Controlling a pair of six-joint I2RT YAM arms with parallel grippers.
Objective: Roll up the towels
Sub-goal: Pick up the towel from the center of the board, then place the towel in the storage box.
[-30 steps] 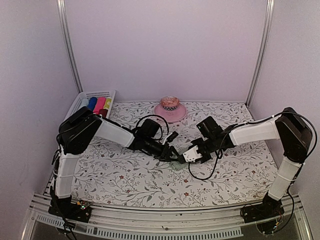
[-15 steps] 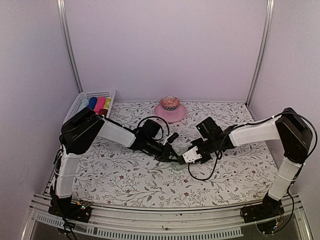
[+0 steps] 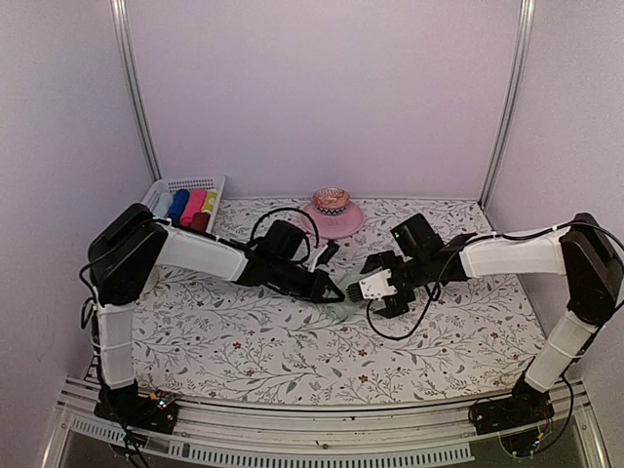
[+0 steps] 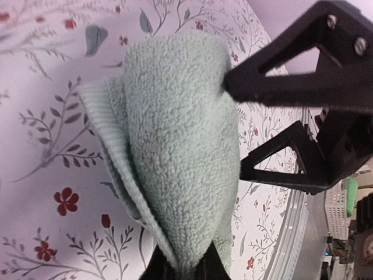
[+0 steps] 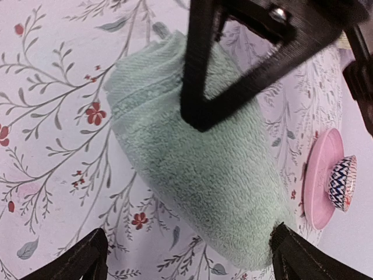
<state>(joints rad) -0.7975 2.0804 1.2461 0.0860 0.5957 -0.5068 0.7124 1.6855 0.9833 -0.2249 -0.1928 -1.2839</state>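
The white basket has other rolls in it, so the left gripper will next lift, swing to the left in the top view and lower the green roll inside to let it go.
The pale sage green towel [image 3: 350, 305] is held, rolled into a short fat bundle, just above the floral table cover, at mid table. My left gripper [image 4: 185, 269] is shut on one end of the roll [image 4: 175, 146], the cloth pinched between its tips; in the top view it [image 3: 338, 292] sits just left of the roll. My right gripper [image 5: 189, 262] stands wide open over the roll [image 5: 198, 175], one fingertip on each side, not gripping it; from above it [image 3: 373, 292] is just right of the towel. A dark red-brown roll [image 3: 200, 222] lies in the basket.
A white basket [image 3: 211, 182] at the back left holds blue, pink and yellow rolls. A pink plate [image 3: 343, 224] with a small patterned bowl stands at the back centre, also in the right wrist view as the pink plate [image 5: 322, 181]. Black cables loop off both wrists over the cover.
My right gripper has opened and let go of the green towel roll. My left gripper has shut on the roll's end, and both arms have risen slightly.
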